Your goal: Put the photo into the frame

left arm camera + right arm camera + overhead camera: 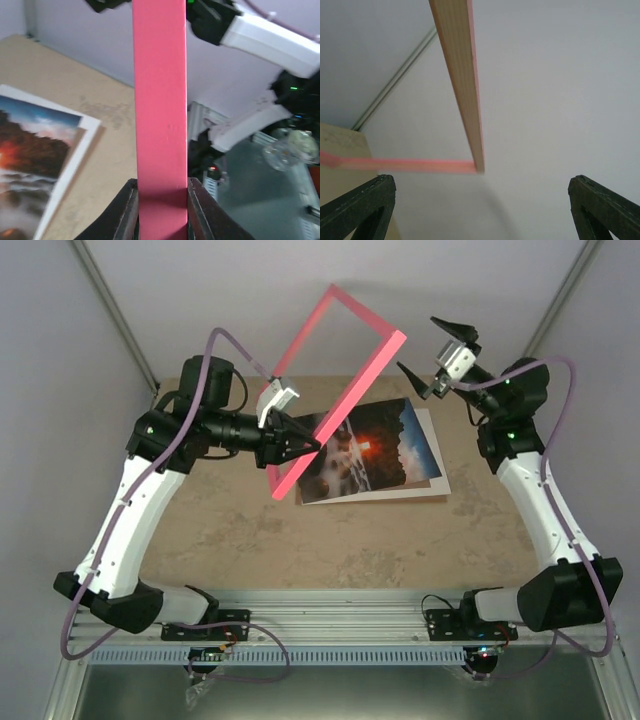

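Note:
The frame's raised end is free, so I should move my right gripper to the left in the top view and close it on the frame's long bar (372,315) (466,95) at that end, between the two corners.
The pink frame (345,380) is held up in the air, tilted, above the table's middle. My left gripper (300,443) is shut on its lower edge; in the left wrist view the pink bar (160,100) runs up between the two dark fingers (125,215). The photo (370,452), a dark landscape with a red-orange glow, lies face up on the table on a white sheet (435,465). My right gripper (432,350) is open, raised near the frame's upper right corner, touching nothing. In the right wrist view the frame's corner (472,160) floats ahead of the wide-apart fingertips (367,200).
Grey walls with metal corner posts (115,315) enclose the tan table (300,540). The aluminium rail (340,625) with both arm bases runs along the near edge. The white sheet's edge (75,155) lies under the photo (30,165) in the left wrist view.

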Controlling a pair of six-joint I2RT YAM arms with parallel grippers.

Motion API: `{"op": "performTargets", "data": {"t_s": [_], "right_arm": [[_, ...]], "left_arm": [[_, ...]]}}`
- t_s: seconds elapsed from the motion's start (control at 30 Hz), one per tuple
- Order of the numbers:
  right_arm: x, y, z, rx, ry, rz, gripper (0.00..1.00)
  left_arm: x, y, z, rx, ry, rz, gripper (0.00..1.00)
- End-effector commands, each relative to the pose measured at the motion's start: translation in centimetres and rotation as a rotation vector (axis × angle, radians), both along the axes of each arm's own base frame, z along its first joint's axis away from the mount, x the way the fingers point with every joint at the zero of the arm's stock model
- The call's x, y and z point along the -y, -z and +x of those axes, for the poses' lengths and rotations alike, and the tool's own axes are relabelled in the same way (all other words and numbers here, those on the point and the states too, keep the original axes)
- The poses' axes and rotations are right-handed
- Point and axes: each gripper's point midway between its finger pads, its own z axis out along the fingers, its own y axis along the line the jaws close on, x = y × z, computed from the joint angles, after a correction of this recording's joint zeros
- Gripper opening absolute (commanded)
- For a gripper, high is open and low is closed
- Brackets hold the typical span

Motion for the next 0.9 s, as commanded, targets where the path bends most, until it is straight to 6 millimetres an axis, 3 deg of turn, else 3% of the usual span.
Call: {"op": "performTargets", "data": {"t_s": [0.0,0.13,0.33,0.5,0.6,0.7,0.8,0.87], "right_arm": [[-2.1,-2.5,-0.5,0.157,-0.005,-0.053,0.95],[-4.2,-3.1,-1.2,0.195,-0.050,-0.082,0.94],[-5.2,-4.1,-0.9,0.212,-0.061,-0.075,0.84],[-5.1,-4.7,-0.3,0.196,-0.048,-0.061,0.54],[-4.7,-4.5,0.2,0.173,-0.017,-0.046,0.29],[-4.4,-4.4,0.4,0.147,0.004,-0.023,0.05],[-3.8,-4.7,0.8,0.111,0.037,0.017,0.01],[-3.3,-4.7,1.2,0.078,0.066,0.044,0.01]], "left_arm": [[0.6,-3.2,-4.3,0.022,0.237,-0.146,0.00],[0.6,-3.4,-5.4,-0.007,0.306,-0.176,0.00],[0.9,-3.2,-6.0,-0.047,0.360,-0.196,0.00],[1.0,-3.2,-5.6,-0.049,0.347,-0.194,0.00],[1.1,-3.1,-4.7,-0.027,0.295,-0.174,0.00],[0.9,-3.0,-3.2,0.057,0.208,-0.131,0.06],[0.3,-4.3,-0.8,0.186,0.075,-0.109,0.39],[-0.6,-5.8,1.3,0.254,-0.047,-0.122,0.87]]}}
